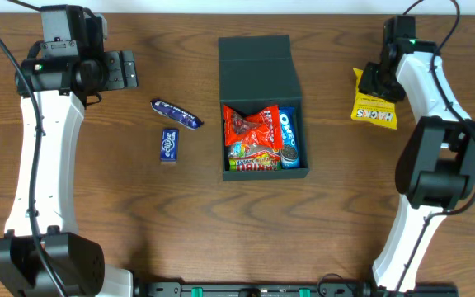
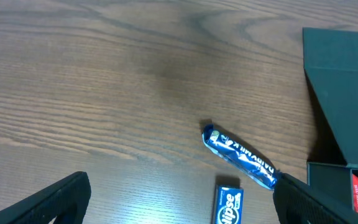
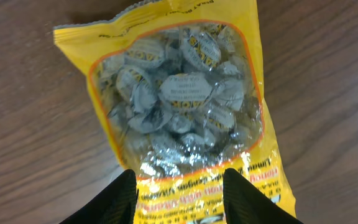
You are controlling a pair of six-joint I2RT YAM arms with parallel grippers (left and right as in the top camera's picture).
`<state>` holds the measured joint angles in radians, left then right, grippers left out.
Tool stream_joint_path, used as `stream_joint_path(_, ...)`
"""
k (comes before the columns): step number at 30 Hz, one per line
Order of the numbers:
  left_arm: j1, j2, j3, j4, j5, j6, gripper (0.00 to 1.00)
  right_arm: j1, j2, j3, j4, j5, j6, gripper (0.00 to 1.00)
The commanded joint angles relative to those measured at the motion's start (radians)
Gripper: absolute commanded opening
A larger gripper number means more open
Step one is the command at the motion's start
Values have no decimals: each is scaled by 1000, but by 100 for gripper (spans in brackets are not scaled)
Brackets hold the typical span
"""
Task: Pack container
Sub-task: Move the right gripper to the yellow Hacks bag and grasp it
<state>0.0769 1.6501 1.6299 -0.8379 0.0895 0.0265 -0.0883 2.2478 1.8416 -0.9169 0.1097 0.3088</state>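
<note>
My right gripper is above the yellow candy bag (image 3: 179,99), so it needs to move down onto it next and close where the clear window meets the printed end.
The dark green container (image 1: 262,172) stands open at the table's middle, its lid (image 1: 256,58) flipped back. It holds a red snack pack (image 1: 250,124), an Oreo pack (image 1: 289,136) and other snacks. My left gripper (image 1: 122,70) is open and empty, up and to the left of a blue Dairy Milk bar (image 1: 176,115) and a blue Eclipse pack (image 1: 169,144). In the left wrist view the bar (image 2: 240,157), the pack (image 2: 229,204) and the lid (image 2: 344,81) show beyond the open fingers (image 2: 182,186). My right gripper (image 3: 178,180) is open, its fingers over one end of a yellow candy bag (image 3: 179,99).
The yellow bag (image 1: 374,107) lies flat on the wooden table to the right of the container, near the far edge. The two blue snacks lie to the left of the container. Both arm bases stand at the front corners.
</note>
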Motion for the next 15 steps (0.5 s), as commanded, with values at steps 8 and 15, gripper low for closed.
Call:
stream_joint_path(8,2,5,9,-3,-11,5,95,3,84,-5,2,25,20,34)
stream_joint_path(15,2,5,9,-3,-11,5,95,4,100,-5,-8,13,20,1)
